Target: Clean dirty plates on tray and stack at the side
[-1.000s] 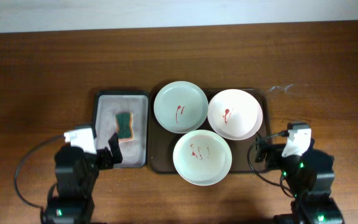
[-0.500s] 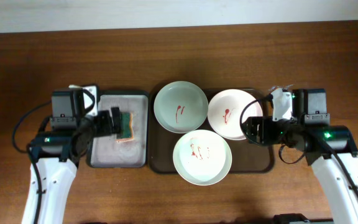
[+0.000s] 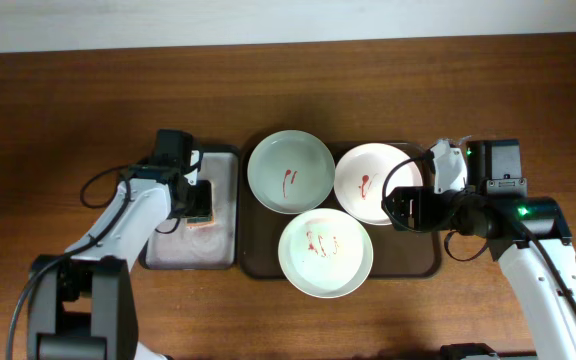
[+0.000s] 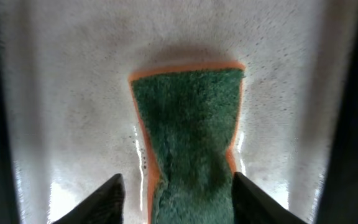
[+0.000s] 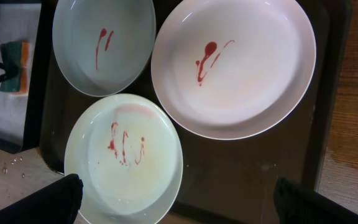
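The robot's right gripper needs to go down and shift to the left in the overhead view next, onto the whitish plate's rim, because the bare bottom of the tray leaves room for fingers there.
Three dirty plates with red sauce smears lie on the dark brown tray (image 3: 420,262): a pale green one (image 3: 290,171) at the back left, a pinkish one (image 3: 376,182) at the back right, and a whitish one (image 3: 325,252) in front. My right gripper (image 3: 406,208) is open and empty, hovering over the tray's right side by the pinkish plate (image 5: 235,68). My left gripper (image 4: 182,202) is open, with a finger on either side of the green and orange sponge (image 4: 188,130).
The sponge (image 3: 201,203) lies on a narrow grey tray (image 3: 173,250) left of the brown tray. Wooden table surrounds both trays. The right wrist view shows the brown tray's bare floor (image 5: 253,180) and some water drops on the table (image 5: 11,167).
Both arms reached from the table's front edge and moved in. The left gripper came down over the sponge. The right gripper shifted slightly left over the brown tray.
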Tool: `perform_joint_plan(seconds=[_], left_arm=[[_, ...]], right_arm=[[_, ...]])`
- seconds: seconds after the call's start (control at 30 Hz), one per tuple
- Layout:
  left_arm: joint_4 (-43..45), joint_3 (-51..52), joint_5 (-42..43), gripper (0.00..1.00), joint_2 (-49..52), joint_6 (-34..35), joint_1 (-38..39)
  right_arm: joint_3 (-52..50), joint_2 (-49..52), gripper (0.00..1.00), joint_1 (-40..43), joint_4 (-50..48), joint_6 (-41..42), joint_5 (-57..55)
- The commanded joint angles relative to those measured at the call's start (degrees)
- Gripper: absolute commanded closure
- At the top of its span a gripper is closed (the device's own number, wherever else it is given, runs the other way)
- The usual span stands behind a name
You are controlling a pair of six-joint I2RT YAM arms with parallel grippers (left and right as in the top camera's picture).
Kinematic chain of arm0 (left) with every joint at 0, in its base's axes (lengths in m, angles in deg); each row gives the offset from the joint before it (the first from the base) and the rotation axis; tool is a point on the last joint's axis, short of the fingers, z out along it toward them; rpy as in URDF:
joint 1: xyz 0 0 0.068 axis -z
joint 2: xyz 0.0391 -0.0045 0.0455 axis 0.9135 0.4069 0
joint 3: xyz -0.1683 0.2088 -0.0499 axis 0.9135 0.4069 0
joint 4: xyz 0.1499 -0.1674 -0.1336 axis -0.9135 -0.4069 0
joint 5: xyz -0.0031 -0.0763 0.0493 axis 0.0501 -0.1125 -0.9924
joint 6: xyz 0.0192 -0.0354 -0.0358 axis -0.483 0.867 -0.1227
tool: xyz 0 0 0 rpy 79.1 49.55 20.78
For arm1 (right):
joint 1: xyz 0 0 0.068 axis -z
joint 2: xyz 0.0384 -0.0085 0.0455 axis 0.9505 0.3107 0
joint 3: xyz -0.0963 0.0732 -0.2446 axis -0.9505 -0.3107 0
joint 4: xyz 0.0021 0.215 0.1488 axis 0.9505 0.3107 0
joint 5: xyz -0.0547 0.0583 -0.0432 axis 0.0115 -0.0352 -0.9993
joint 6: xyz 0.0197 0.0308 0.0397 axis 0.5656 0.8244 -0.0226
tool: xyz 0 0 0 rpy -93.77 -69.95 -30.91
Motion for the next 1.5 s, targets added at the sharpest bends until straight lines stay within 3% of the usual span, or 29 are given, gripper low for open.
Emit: perform_joint_plan(seconds=[0.0, 0.27, 0.37, 0.43, 0.53, 0.83, 1.13, 1.47], left_arm=[[0.8, -0.7, 0.6, 0.61, 2.5, 0.5, 0.0], [2.6, -0.2, 0.6, 0.99, 2.7, 1.1, 0.0], [2.5, -0.2, 0.9, 1.00, 2.7, 1.1, 0.0], [2.4, -0.2, 3.3, 1.00, 2.7, 1.1, 0.0], [2.0, -0.2, 4.8, 1.00, 2.7, 1.1, 0.0], [-4.0, -3.1, 4.7, 1.00, -10.2, 3.7, 0.0], [-14.6, -3.0, 6.9, 1.00, -11.2, 3.7, 0.0], [-17.4, -3.0, 13.0, 0.99, -11.2, 3.7, 0.0]], right_arm=[[1.3, 0.2, 0.01, 0.1, -0.2, 0.4, 0.7], [0.7, 2.2, 0.02, 0.0, 3.4, 0.4, 0.8], [0.7, 6.0, 0.20, 0.0, 5.7, 0.4, 0.8], [0.7, 10.1, 0.44, -1.1, 6.5, 0.4, 1.0], [0.7, 15.9, 0.57, -4.7, 6.1, 0.4, 1.0], [0.7, 33.7, 0.77, -9.0, -0.2, 0.6, 1.0], [0.7, 34.4, 0.87, -11.5, -0.7, 0.7, 0.9], [0.7, 34.4, 0.93, -11.5, -0.7, 1.1, 0.7]])
